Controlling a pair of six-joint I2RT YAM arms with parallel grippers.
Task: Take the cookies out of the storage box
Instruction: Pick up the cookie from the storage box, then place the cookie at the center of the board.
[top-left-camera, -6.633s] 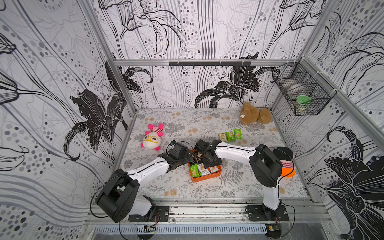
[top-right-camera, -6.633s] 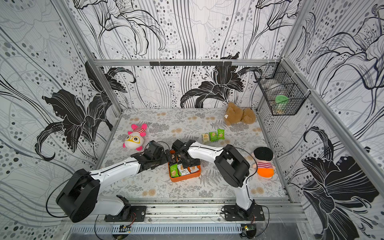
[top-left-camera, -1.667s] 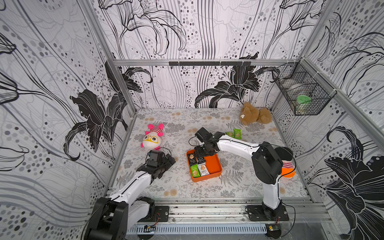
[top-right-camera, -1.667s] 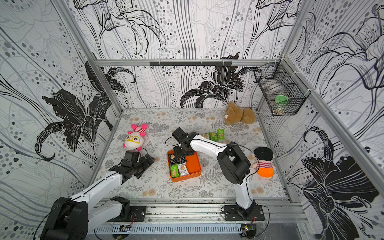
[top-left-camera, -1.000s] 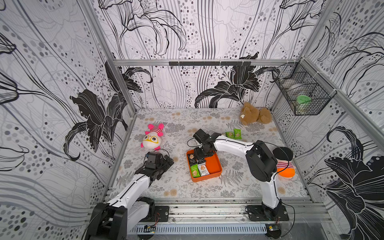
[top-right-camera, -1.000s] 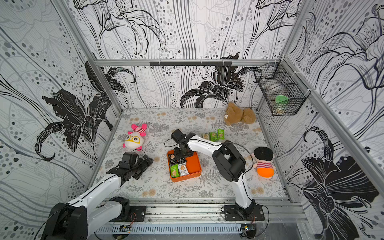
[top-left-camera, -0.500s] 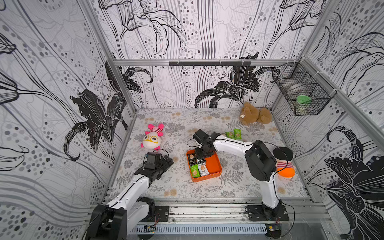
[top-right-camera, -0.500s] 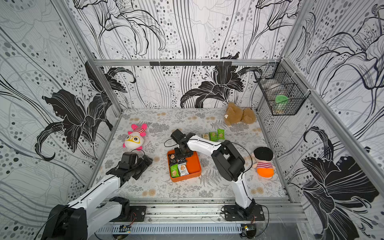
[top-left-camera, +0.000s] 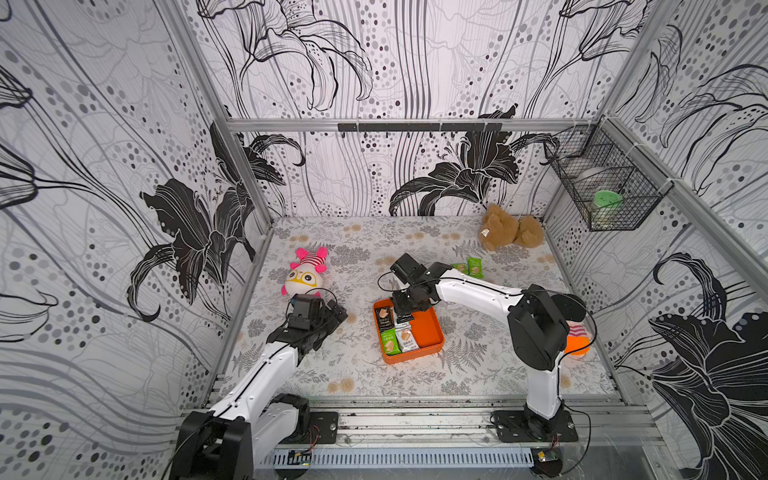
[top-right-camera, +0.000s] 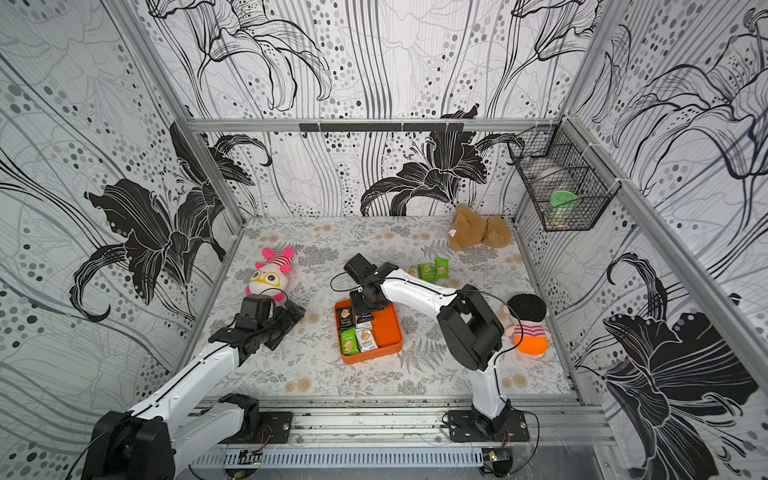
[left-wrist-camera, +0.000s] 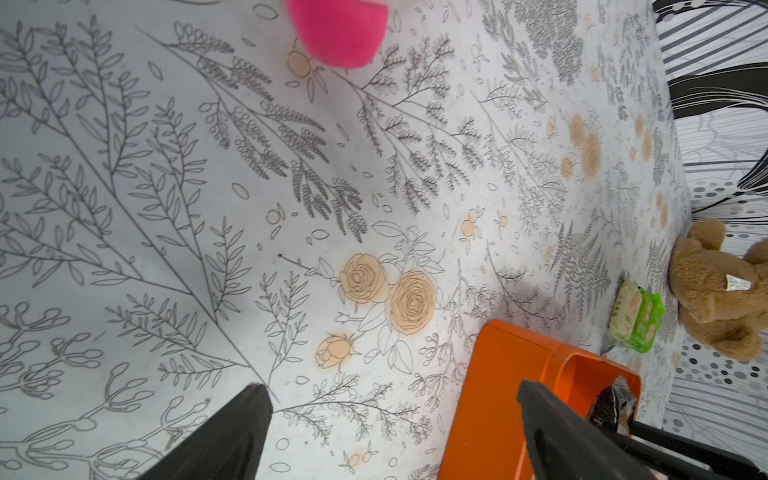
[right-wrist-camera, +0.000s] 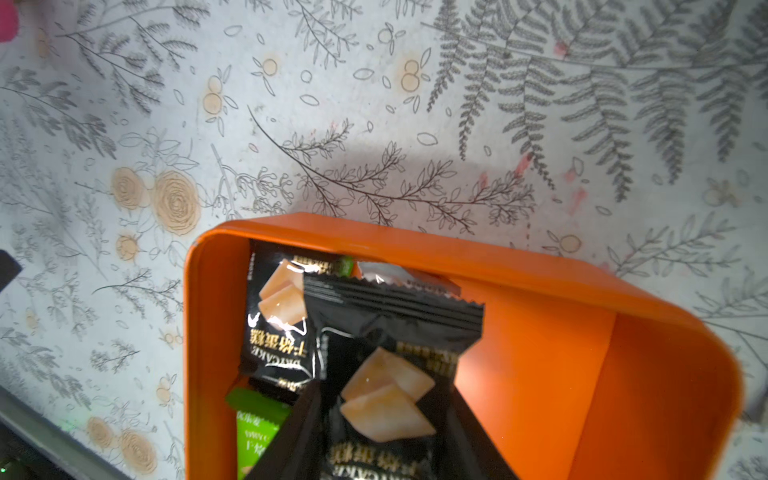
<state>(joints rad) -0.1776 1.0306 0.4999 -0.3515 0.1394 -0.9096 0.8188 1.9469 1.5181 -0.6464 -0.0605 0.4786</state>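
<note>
Next, my right gripper goes over the side of the box, down to the tabletop at the green packets' near ends and releases the black packet, as those already lie outside the box (top-left-camera: 432, 328).
The orange storage box (top-left-camera: 432, 328) (top-right-camera: 388, 330) sits mid-table. Along its left side lie cookies: a black packet (top-left-camera: 384, 319), a green one (top-left-camera: 389, 341) and a white one (top-left-camera: 406, 337). My right gripper (top-left-camera: 405, 309) (right-wrist-camera: 384, 432) hangs over the box's far end, shut on another black packet (right-wrist-camera: 386, 357) that overlaps the lying black one (right-wrist-camera: 278, 316). Two green packets (top-left-camera: 475, 266) (top-right-camera: 426, 272) lie on the table beyond the box. My left gripper (top-left-camera: 334, 311) (left-wrist-camera: 392, 390) is open and empty, just left of the box wall (left-wrist-camera: 498, 395).
A pink and yellow plush toy (top-left-camera: 305, 272) lies behind my left gripper. A brown teddy (top-left-camera: 509, 228) sits at the back right, and a doll in orange (top-right-camera: 525, 328) lies by the right arm. A black wire basket (top-left-camera: 606, 187) hangs on the right wall.
My right gripper's jaws have closed onto the black packet at the box's far end. The left arm has stayed about where it was, still open.
</note>
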